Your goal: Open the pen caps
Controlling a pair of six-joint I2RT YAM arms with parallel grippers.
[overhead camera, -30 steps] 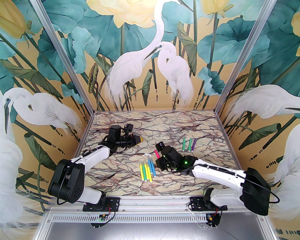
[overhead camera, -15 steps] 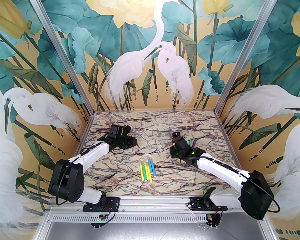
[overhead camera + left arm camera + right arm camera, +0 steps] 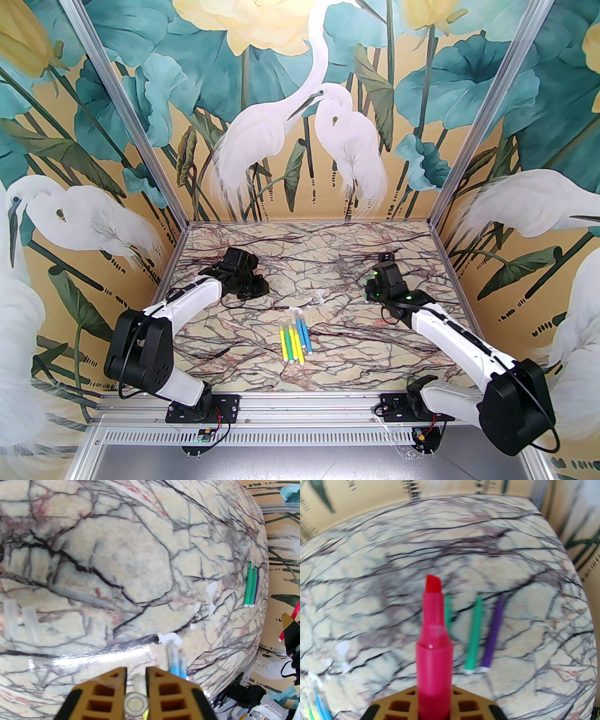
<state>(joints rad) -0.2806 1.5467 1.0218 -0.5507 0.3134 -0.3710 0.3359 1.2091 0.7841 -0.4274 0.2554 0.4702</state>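
Next, the right gripper passes the purple pen (image 3: 493, 632) and lowers to the bare marble beside it to release the pink pen, because the chisel tip is already uncapped.
My left gripper (image 3: 136, 672) is shut on a clear pen cap (image 3: 136, 704), seen end-on between the yellow fingers. It hangs low over the marble at the left middle (image 3: 257, 286). My right gripper (image 3: 434, 698) is shut on a pink pen (image 3: 433, 644) whose bare chisel tip points away. It sits at the right middle (image 3: 377, 281). Just beyond it lie two green pens (image 3: 474, 632) and a purple pen (image 3: 493, 632), uncapped. Two loose pen caps (image 3: 30, 620) lie side by side on the marble.
A row of yellow, green and blue pens (image 3: 293, 340) lies near the table's middle front. Small clear caps (image 3: 320, 295) sit on their far ends. Painted walls close off the marble table (image 3: 422, 356) at the left, back and right.
The right gripper has carried the pink pen from the centre back and to the right, over the green and purple pens. The left gripper has drawn back to the left and tipped downward.
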